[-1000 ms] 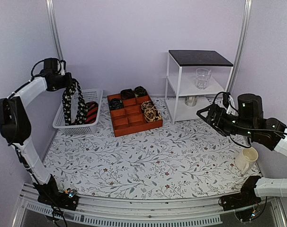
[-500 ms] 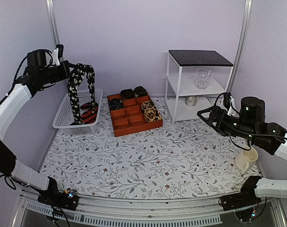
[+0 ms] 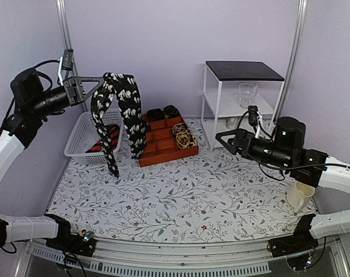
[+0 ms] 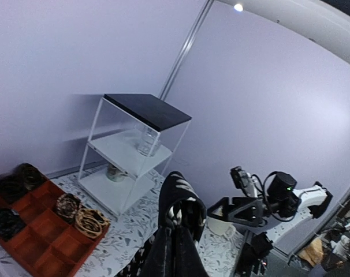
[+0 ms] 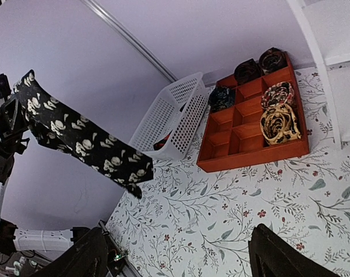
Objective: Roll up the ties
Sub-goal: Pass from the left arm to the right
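The tie's broader end [image 3: 135, 136] [image 5: 118, 160] hangs free nearest my right gripper, so I should move that gripper to the left in the top view and close it on that end.
My left gripper [image 3: 99, 86] is shut on a black tie with pale blotches [image 3: 126, 107] and holds it high, in front of the white basket [image 3: 77, 141]. The tie is folded over the gripper; both ends hang free above the table. In the left wrist view the tie [image 4: 178, 208] shows at the tips of my gripper's fingers [image 4: 176, 234]. It also shows in the right wrist view [image 5: 77, 135]. A red-and-black striped tie [image 3: 104, 140] lies in the basket. Several rolled ties [image 3: 183, 135] sit in the red tray [image 3: 163, 154]. My right gripper [image 3: 224, 138] is open and empty above the table's right half, its fingers [image 5: 91, 259] spread wide.
A white shelf unit [image 3: 233, 124] with a black top stands at the back right and holds a glass [image 3: 247, 95]. A cream mug [image 3: 301, 196] stands near the right edge. The purple walls close in the left, the back and the right.
My left arm has swung forward and to the right, lifting the black tie out of the basket. My right gripper has moved left, toward the middle.
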